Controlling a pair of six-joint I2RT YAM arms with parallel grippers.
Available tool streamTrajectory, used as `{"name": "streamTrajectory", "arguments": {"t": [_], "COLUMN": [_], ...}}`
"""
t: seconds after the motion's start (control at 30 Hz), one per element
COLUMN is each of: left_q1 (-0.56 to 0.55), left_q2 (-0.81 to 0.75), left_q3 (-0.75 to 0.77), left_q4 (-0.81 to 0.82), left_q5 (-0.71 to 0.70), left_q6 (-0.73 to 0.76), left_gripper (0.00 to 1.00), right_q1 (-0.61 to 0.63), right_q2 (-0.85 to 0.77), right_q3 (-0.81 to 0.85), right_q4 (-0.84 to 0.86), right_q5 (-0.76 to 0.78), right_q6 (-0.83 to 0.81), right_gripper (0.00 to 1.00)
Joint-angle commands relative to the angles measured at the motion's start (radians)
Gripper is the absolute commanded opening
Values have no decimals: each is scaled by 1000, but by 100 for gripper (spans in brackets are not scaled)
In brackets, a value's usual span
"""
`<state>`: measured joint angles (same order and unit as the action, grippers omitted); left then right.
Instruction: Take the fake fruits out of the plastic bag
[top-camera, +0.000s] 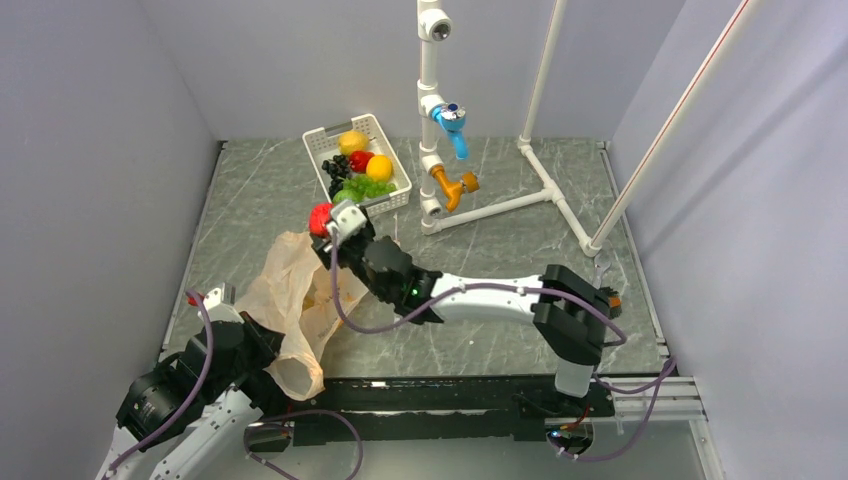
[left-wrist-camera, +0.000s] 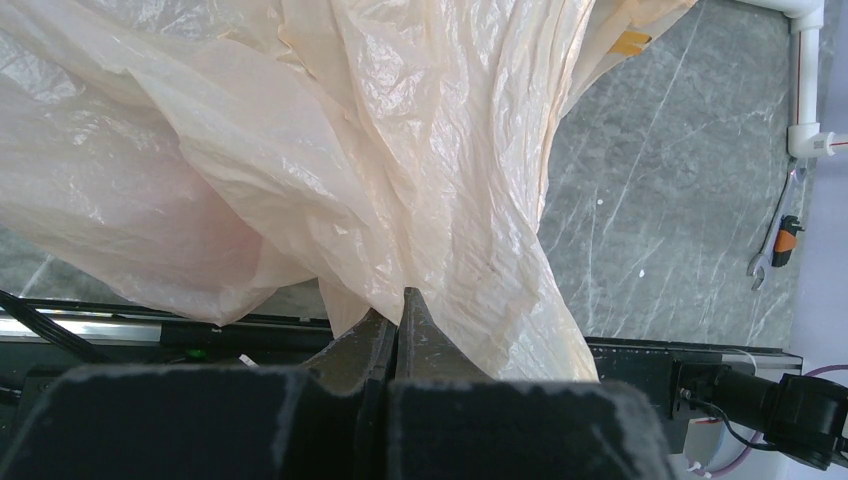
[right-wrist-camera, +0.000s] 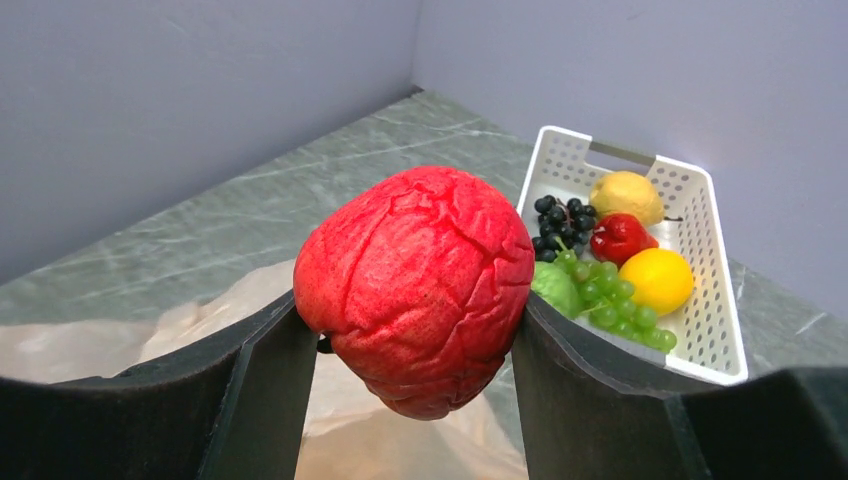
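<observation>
The apple goes outward and down beside the black grapes (right-wrist-camera: 586, 244) next. My right gripper then releases it, since the basket (right-wrist-camera: 620, 152) with the other fruits lies outward and below.
My right gripper (right-wrist-camera: 408, 305) is shut on a red apple (right-wrist-camera: 420, 285) with a wrinkled skin and holds it in the air above the plastic bag's far edge, short of the basket; it shows in the top view (top-camera: 320, 217) too. The peach plastic bag (top-camera: 295, 300) lies crumpled at the front left. My left gripper (left-wrist-camera: 396, 308) is shut on a fold of the bag (left-wrist-camera: 350, 150) near the table's front edge. A green grape bunch (right-wrist-camera: 610, 300), a round green fruit (right-wrist-camera: 555, 287) and a dark red fruit (right-wrist-camera: 618, 237) lie in the white basket (right-wrist-camera: 620, 152).
The basket (top-camera: 318, 135) stands at the back centre and also holds a yellow pear (top-camera: 352, 141), an orange fruit (top-camera: 379, 167) and black grapes (top-camera: 337, 168). A white pipe frame (top-camera: 500, 205) with blue and orange taps stands to its right. A wrench (left-wrist-camera: 775, 245) lies by the right wall.
</observation>
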<state>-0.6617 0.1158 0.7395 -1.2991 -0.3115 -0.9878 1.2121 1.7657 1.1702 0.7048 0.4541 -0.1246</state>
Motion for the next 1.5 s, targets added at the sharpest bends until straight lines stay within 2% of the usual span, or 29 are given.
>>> {"name": "streamTrajectory", "arguments": {"t": [0.0,0.17,0.37,0.5,0.67,0.73,0.83,1.0,1.13,1.3,1.37,1.47], "left_q1": [5,5,4,6,6,6,7,9,9,9,9,9], "left_q2": [-1,18,34,25,21,27,40,51,53,48,45,45], "left_q3": [-3,-3,-2,-2,-3,-4,-2,-3,-3,-3,-4,-5], "left_q4": [23,23,22,21,22,24,26,28,29,31,29,31], "left_q5": [12,12,13,10,10,12,17,20,22,24,24,25], "left_q6": [12,14,16,12,12,12,19,24,25,28,26,28], "left_gripper": [0,0,0,0,0,0,0,0,0,0,0,0], "right_q1": [-86,-170,-233,-275,-327,-342,-351,-367,-389,-405,-412,-413], "right_q2": [91,225,430,539,702,740,783,832,861,905,903,879], "right_q3": [183,388,646,785,1037,1082,1120,1163,1187,1242,1243,1215], "right_q4": [-193,-352,-483,-519,-634,-633,-617,-601,-589,-618,-638,-642], "right_q5": [-15,-113,-149,-171,-200,-227,-231,-228,-242,-246,-266,-273], "right_q6": [-22,35,63,70,70,61,34,19,50,74,83,87], "right_gripper": [0,0,0,0,0,3,14,20,30,55,67,77]}}
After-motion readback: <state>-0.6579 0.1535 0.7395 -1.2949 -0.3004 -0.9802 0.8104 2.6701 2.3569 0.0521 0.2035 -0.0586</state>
